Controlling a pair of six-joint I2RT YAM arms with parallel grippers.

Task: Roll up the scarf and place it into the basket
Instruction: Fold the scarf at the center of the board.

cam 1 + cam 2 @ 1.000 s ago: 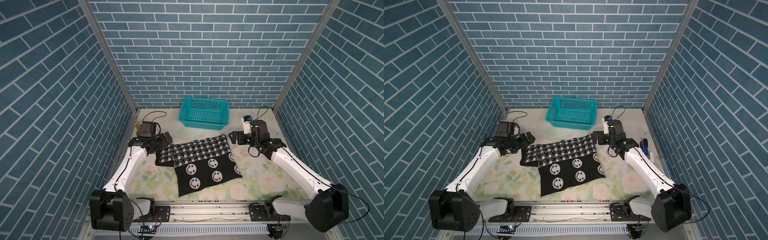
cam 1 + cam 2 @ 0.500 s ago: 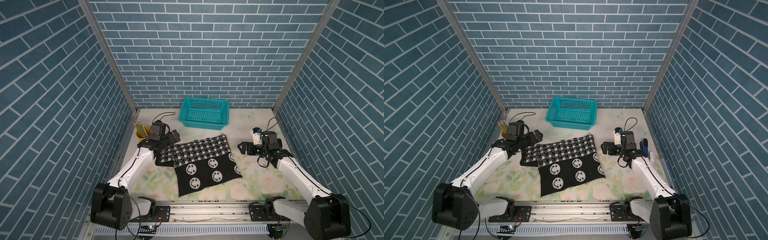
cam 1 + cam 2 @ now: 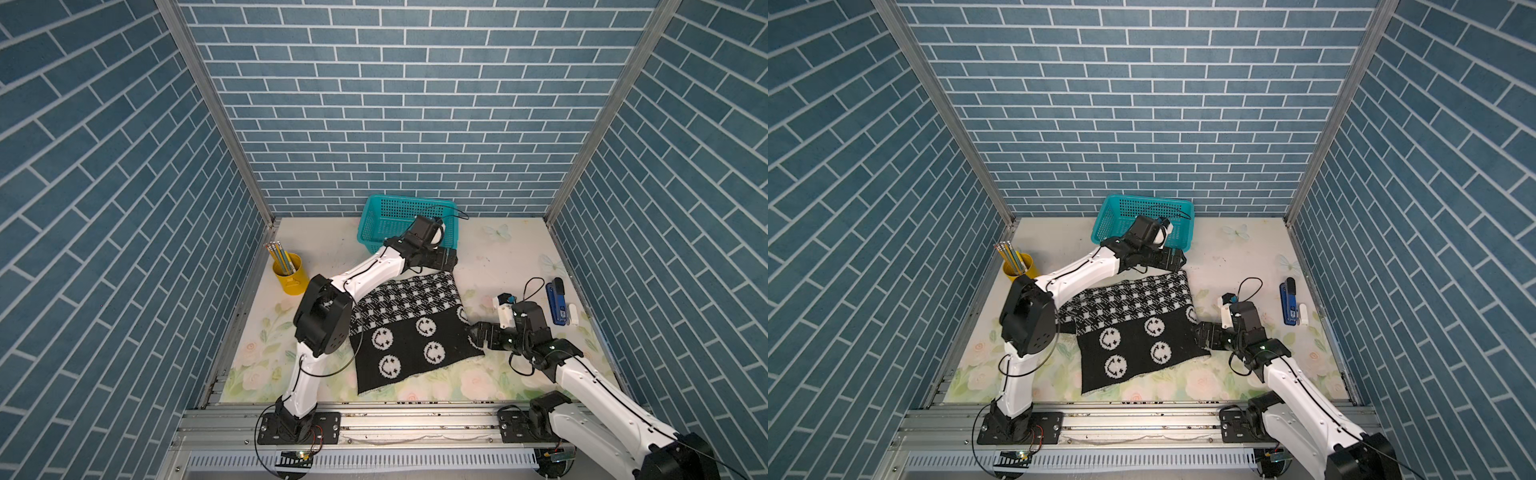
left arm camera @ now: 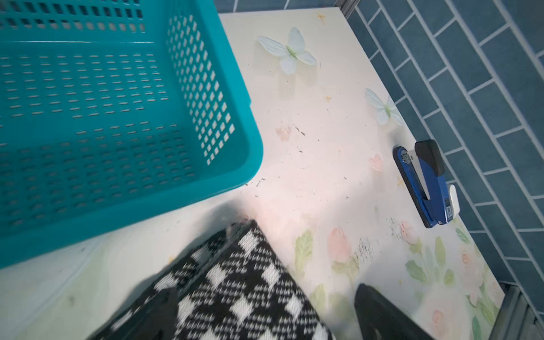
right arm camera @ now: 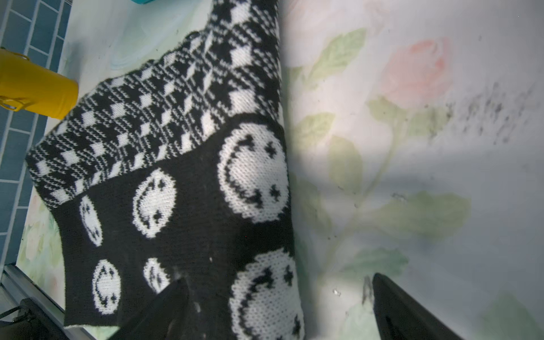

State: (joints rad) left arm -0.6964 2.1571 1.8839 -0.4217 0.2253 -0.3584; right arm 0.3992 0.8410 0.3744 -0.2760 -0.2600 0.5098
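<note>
My right gripper is open, and its fingers are on both sides of the scarf's folded edge below them. I should next lower it and draw it back onto the scarf's folded edge by the scarf's near corner point(image 3: 479, 349) point(image 5: 283, 313).
The scarf point(image 3: 407, 328) point(image 3: 1133, 328) lies folded flat mid-table, check band toward the back and smiley faces toward the front. The teal basket point(image 3: 399, 216) point(image 3: 1121, 216) stands empty behind it. My left arm reaches across the scarf, and the left gripper point(image 3: 451, 262) point(image 4: 270, 318) is open at the far right corner of the check band point(image 4: 244, 294), just in front of the basket's rim point(image 4: 247, 117). My right gripper point(image 3: 471, 332) point(image 5: 282, 312) is open at the scarf's right edge point(image 5: 182, 176), one finger over the cloth and one over the table.
A yellow pencil cup point(image 3: 289, 274) point(image 5: 35, 91) stands at the left wall. A blue stapler point(image 3: 557, 301) point(image 4: 426, 182) with a small white object point(image 3: 572, 313) beside it lies near the right wall. Brick-patterned walls close in three sides.
My left gripper swung from the scarf's left end across to its far right corner by the basket. The right gripper drew toward the front, down the scarf's right edge. Both stayed open.
</note>
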